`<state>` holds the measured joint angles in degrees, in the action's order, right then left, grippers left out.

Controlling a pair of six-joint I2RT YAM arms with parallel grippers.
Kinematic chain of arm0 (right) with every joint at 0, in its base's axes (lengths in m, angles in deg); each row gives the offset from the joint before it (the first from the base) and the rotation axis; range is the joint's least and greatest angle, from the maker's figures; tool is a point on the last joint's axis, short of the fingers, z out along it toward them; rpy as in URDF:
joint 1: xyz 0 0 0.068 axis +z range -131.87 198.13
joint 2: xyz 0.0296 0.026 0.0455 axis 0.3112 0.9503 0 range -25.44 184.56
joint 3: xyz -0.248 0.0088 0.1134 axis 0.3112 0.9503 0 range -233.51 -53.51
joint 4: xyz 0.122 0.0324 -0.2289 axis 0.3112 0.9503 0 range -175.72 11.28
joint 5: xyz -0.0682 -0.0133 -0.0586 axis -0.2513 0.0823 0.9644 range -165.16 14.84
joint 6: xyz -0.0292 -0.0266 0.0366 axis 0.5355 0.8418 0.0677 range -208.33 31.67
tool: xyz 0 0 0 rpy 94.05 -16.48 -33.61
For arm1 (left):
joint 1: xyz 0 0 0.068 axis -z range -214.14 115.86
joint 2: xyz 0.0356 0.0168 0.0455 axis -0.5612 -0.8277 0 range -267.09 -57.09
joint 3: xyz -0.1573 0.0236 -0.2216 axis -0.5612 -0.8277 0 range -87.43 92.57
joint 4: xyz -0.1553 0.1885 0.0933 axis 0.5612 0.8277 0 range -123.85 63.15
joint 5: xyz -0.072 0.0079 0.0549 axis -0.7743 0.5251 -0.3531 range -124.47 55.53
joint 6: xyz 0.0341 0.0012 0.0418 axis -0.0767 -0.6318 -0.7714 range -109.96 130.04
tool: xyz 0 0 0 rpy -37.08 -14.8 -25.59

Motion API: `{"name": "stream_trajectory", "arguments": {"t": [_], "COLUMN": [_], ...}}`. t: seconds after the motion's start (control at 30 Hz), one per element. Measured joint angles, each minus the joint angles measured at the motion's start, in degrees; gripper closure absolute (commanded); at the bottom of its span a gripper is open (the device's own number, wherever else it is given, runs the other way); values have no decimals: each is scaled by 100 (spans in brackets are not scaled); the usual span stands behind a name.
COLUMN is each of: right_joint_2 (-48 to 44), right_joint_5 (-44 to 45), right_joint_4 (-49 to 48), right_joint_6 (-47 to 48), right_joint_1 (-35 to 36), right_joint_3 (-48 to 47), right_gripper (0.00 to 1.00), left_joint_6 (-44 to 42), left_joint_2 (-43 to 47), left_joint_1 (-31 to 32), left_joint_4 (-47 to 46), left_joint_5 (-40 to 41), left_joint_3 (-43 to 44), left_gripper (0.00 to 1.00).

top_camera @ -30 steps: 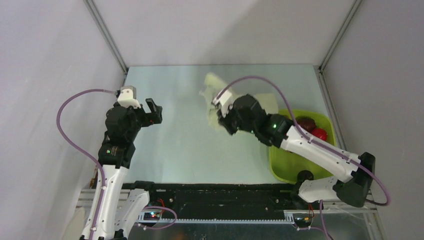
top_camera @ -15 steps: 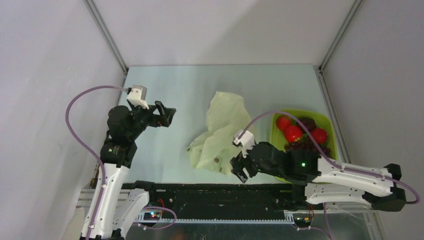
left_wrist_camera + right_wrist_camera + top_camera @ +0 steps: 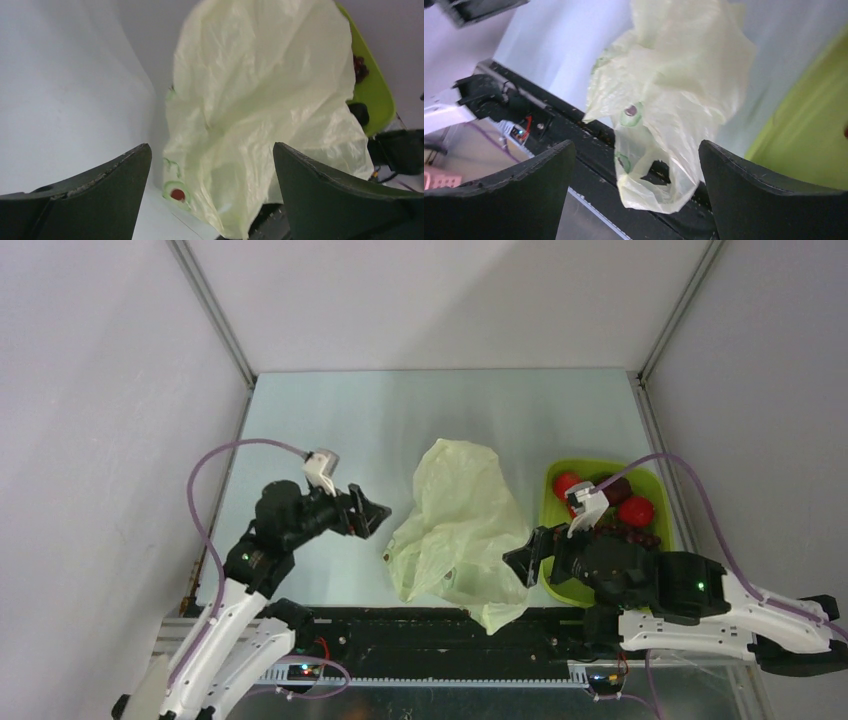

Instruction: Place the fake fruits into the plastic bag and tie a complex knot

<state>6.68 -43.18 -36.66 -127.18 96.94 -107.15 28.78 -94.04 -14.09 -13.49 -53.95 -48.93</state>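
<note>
I will next lower my left gripper back toward the black bar, onto the edge of the bag's near corner opposite the tray, because that edge sticks out free.
The plastic bag (image 3: 460,530) lies crumpled and limp in the middle of the table, its near end drooping over the front edge onto the black rail. The fake fruits sit in the lime-green tray (image 3: 652,480) on the right: red ones (image 3: 636,510), a maroon one (image 3: 615,488) and grapes (image 3: 628,533). My left gripper (image 3: 375,512) hovers open just left of the bag. My right gripper (image 3: 520,562) stands open at the bag's near right corner. Both wrist views show the bag (image 3: 260,100) (image 3: 674,75) ahead of open, empty jaws (image 3: 211,146) (image 3: 636,142).
The black rail (image 3: 420,630) with wiring runs along the near edge under the bag's hanging end. White enclosure walls (image 3: 100,390) stand on both sides and at the back. The tray (image 3: 372,85) lies just behind the bag in the left wrist view.
My right gripper dragged the bag from the back of the table to the front edge, then opened and let it go. My left arm swung down and right toward the bag.
</note>
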Motion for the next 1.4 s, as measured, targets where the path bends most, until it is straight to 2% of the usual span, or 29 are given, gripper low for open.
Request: {"name": "stream_trajectory", "arguments": {"t": [0.23,0.4,0.5,0.73,1.0,1.17,1.4], "right_joint_2": [527,1049,1274,1486,1235,1062,1023], "right_joint_5": [470,538,568,621,621,623,616], "right_joint_4": [1121,1469,1513,1506,1447,1445,1423], "right_joint_6": [-1248,-1746,-1910,-2076,-2181,-2238,-2264], "right_joint_1": [0,11,17,28,33,37,37], "right_joint_3": [7,17,17,31,280,361,411], "right_gripper": [2,2,2,3,3,3,1], "left_joint_6": [702,1172,1397,1537,1517,1508,1362], "left_joint_2": [538,407,22,-780,-879,-911,-1255], "left_joint_1": [1379,2396,2883,3729,4544,4647,4664], "left_joint_4": [28,-256,-450,-1038,-1255,-1405,-1838], "left_joint_5": [636,1084,1322,1810,2675,2857,2682], "left_joint_3": [-855,-1456,-1768,-1954,-1954,-1956,-2175], "left_gripper": [1,1,11,23,25,36,37]}}
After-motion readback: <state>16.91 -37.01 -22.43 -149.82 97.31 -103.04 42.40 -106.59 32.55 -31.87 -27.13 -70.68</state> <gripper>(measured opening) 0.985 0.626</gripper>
